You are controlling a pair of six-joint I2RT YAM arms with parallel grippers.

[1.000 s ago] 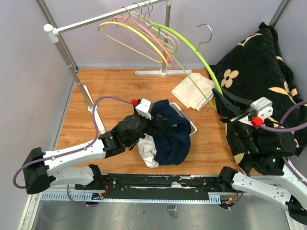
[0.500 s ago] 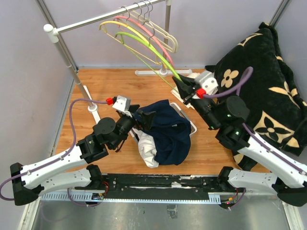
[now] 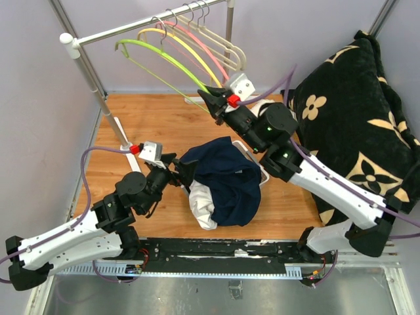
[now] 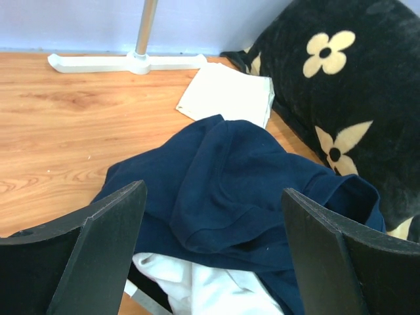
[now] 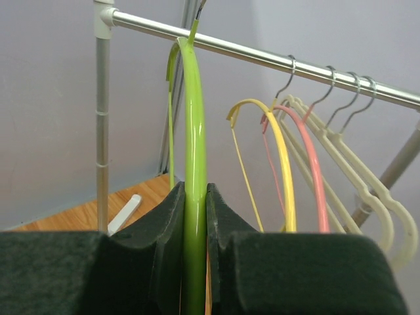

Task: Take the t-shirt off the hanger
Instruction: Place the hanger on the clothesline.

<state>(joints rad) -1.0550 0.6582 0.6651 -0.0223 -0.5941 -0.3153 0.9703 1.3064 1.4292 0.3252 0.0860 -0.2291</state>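
I should lower my right gripper next and move it outward toward the clothes bar (image 3: 125, 27) before releasing the green hanger (image 3: 164, 56).
The bare green hanger (image 3: 164, 56) is held up tilted near the left part of the clothes rail (image 3: 125, 27). My right gripper (image 3: 211, 102) is shut on its lower arm. In the right wrist view the green hanger (image 5: 195, 131) runs up between my closed fingers (image 5: 195, 223) to the rail (image 5: 262, 56). The navy t-shirt (image 3: 226, 180) lies crumpled on a white garment (image 3: 200, 205) over a white basket (image 3: 264, 174). My left gripper (image 3: 180, 172) is open and empty just left of the shirt. In the left wrist view the shirt (image 4: 230, 190) lies between and beyond the gripper (image 4: 213, 249).
Yellow (image 5: 282, 151), pink (image 5: 310, 157) and cream (image 5: 357, 177) hangers hang on the rail to the right of the green one. A black flowered blanket (image 3: 354, 111) fills the right side. A folded white cloth (image 4: 226, 95) lies by the rack's foot (image 4: 125, 62). The rack's upright pole (image 3: 92, 79) stands at the left.
My right arm has swung left with the green hanger, from beside the blanket to the rail's left part. My left gripper has drawn back left from the navy shirt.
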